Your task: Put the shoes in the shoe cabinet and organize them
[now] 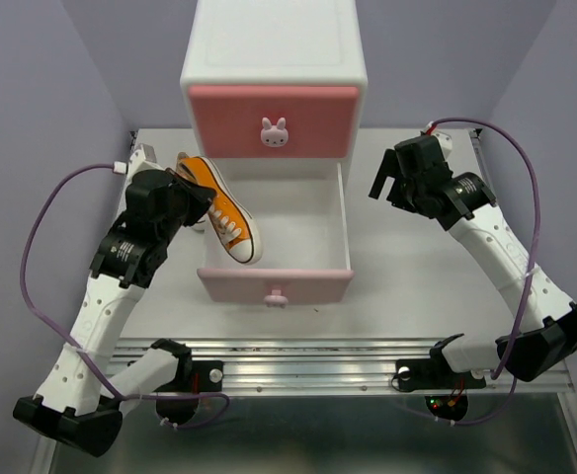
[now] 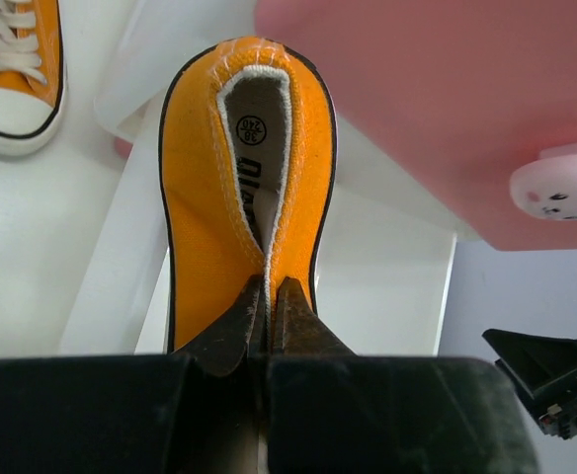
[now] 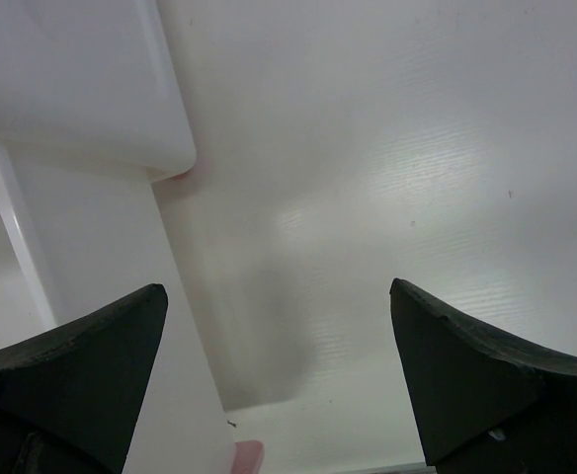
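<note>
The drawer's white bottom is below, toward the right in the top view. My left gripper will turn and go down toward that side to let go of the orange shoe.
The shoe cabinet (image 1: pixel 274 59) stands at the back centre, its upper pink drawer (image 2: pixel 447 99) closed. Its lower drawer (image 1: pixel 276 281) is pulled out and nothing shows on its white floor. My left gripper (image 1: pixel 202 194) (image 2: pixel 269 286) is shut on the heel collar of an orange shoe (image 1: pixel 227 212) (image 2: pixel 244 197). That shoe hangs tilted over the open drawer's left wall, toe towards the drawer front. A second orange shoe (image 2: pixel 12 69) lies on the table left of the cabinet. My right gripper (image 1: pixel 385 178) (image 3: pixel 277 288) is open over bare table right of the drawer, holding nothing.
Purple walls close in the table (image 1: pixel 407 286) on the left, right and back. A metal rail (image 1: pixel 318 355) runs along the near edge by the arm bases. Purple cables loop beside each arm. A white bunny knob sticks out from the upper drawer front.
</note>
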Available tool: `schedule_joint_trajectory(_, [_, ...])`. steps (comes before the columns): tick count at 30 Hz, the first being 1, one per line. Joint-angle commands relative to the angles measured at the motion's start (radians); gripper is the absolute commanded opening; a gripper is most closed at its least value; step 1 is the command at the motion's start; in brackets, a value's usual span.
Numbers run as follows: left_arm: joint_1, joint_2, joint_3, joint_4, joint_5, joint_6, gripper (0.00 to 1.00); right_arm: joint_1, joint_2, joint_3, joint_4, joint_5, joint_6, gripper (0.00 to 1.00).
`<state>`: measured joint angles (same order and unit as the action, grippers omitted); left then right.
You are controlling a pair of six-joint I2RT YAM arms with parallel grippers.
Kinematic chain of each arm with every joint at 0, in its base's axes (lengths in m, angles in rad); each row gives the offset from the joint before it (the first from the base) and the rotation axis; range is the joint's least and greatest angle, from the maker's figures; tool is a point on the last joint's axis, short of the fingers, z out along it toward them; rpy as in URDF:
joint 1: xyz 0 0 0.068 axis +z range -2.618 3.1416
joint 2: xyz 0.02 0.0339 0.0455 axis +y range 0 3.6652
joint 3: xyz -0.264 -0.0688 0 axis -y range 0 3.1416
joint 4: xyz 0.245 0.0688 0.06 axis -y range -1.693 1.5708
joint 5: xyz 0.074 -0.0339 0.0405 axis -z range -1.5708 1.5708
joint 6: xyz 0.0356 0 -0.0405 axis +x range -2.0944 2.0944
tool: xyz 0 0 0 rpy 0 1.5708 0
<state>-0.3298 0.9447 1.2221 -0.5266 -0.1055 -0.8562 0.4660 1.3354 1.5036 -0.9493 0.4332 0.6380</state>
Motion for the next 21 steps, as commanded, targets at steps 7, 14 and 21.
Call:
schedule_joint_trajectory(7, [-0.147,-0.015,-0.052,0.2,-0.152,-0.07,0.0,-0.006,-0.025,0.055,0.003,-0.01,-0.058,1.0])
schedule_joint_trajectory(14, [-0.225,0.015,-0.058,0.192,-0.188,-0.032,0.0,-0.015,-0.028,0.032,-0.002,-0.022,-0.054,1.0])
schedule_joint_trajectory(21, [-0.247,0.068,-0.039,0.172,-0.209,0.109,0.0,-0.015,-0.044,0.004,-0.003,-0.021,-0.055,1.0])
